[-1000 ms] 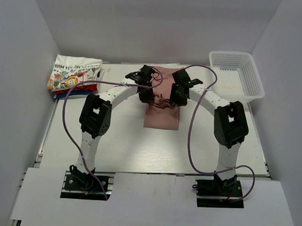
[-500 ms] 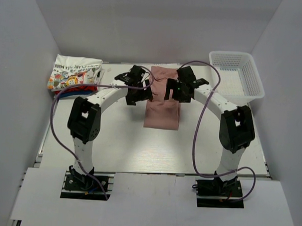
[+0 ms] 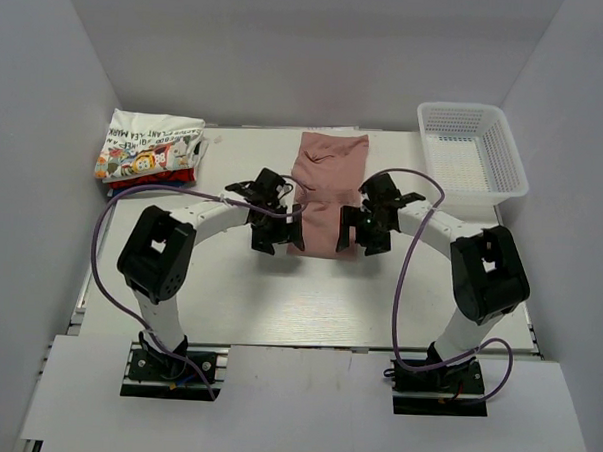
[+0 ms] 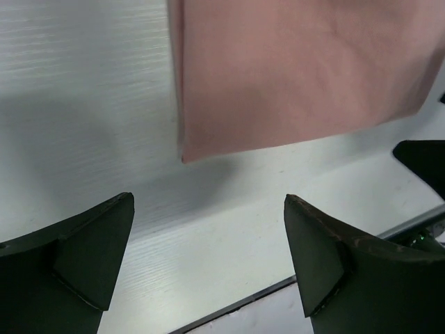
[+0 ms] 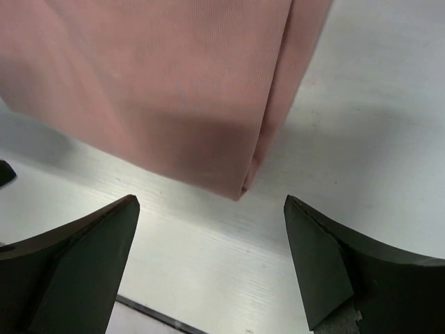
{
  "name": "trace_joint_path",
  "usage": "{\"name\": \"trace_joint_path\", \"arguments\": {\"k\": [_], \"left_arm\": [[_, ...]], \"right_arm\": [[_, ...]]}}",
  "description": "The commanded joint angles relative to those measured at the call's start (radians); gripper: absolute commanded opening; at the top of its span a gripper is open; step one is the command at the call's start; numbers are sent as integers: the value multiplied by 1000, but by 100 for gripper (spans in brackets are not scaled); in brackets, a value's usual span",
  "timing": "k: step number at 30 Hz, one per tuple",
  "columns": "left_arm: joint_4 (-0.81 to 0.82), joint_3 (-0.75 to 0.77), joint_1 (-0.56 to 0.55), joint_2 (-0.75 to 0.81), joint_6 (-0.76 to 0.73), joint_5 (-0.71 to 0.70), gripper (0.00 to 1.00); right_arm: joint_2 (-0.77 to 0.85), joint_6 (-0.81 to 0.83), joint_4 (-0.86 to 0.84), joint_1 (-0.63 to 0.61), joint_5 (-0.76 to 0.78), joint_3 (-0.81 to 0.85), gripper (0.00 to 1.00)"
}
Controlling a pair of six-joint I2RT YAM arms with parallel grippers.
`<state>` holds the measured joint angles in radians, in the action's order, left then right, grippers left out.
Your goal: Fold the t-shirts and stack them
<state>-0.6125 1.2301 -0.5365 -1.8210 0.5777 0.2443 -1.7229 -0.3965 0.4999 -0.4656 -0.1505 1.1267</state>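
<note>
My left gripper comes down onto the folded t-shirt's near corner [image 4: 189,156] on the stack's side next.
A dusty-pink t-shirt [image 3: 325,192] lies folded into a long strip at the table's middle back. Its near left corner [image 4: 188,149] shows in the left wrist view, its near right corner [image 5: 243,188] in the right wrist view. My left gripper [image 3: 278,237] hovers open at the strip's near left corner, with bare table between its fingers [image 4: 327,257]. My right gripper [image 3: 359,241] hovers open at the near right corner, nothing between its fingers [image 5: 327,271]. A stack of folded t-shirts [image 3: 150,151], white cartoon-printed on top with red and blue beneath, sits at the back left.
A white mesh basket [image 3: 472,151] stands at the back right corner. White walls close in the table on three sides. Purple cables loop from both arms over the table's near half.
Both grippers opened and let go of the pink t-shirt, which now lies flatter. Both arms drew back from its middle to its near corners.
</note>
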Motion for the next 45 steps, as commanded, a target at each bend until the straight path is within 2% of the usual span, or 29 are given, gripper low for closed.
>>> {"name": "trace_joint_path", "arguments": {"k": [1, 11, 12, 17, 18, 19, 20, 21, 23, 24, 26, 27, 28, 29, 31, 39, 45], "left_arm": [[65, 3, -11, 14, -52, 76, 96], [86, -10, -20, -64, -72, 78, 73], [95, -11, -20, -78, -72, 78, 67], [85, -11, -20, -103, -72, 64, 61], [85, -11, -20, -103, -72, 53, 55], [85, -11, -20, -103, -72, 53, 54], [85, -11, -20, -103, -72, 53, 52], [94, -11, -20, -103, -72, 53, 43], [105, -11, -20, -103, -72, 53, 36], [105, -11, -20, -103, -72, 53, 27], [105, -11, -20, -103, -72, 53, 20], [115, -11, -20, -103, -72, 53, 17], [115, -11, -20, -103, -72, 53, 5], [115, -11, -20, -103, -72, 53, 0], [125, -11, -20, -103, -72, 53, 0], [129, -121, -52, 118, -72, 44, 0], [49, -170, -71, 218, -62, 84, 0]], "right_arm": [[46, 48, -21, 7, -101, -51, 90], [-30, 61, -84, 38, -136, -50, 82], [-32, 61, -89, 39, -135, -51, 80], [-44, 58, -103, 56, -146, -67, 73], [-52, 61, -100, 62, -147, -64, 59], [-55, 61, -98, 65, -144, -62, 53], [-56, 65, -110, 67, -139, -64, 50], [-56, 64, -110, 68, -144, -67, 46], [-72, 67, -107, 74, -149, -61, 38], [-78, 68, -106, 76, -156, -59, 32], [-76, 73, -107, 74, -161, -62, 27], [-76, 77, -106, 77, -159, -64, 17], [-73, 77, -109, 76, -161, -65, 13], [-67, 82, -113, 81, -165, -74, 9], [-60, 85, -109, 77, -170, -73, 0], [103, 94, -57, 68, -218, -152, 0], [206, 79, -15, 59, -241, -238, 0]]}}
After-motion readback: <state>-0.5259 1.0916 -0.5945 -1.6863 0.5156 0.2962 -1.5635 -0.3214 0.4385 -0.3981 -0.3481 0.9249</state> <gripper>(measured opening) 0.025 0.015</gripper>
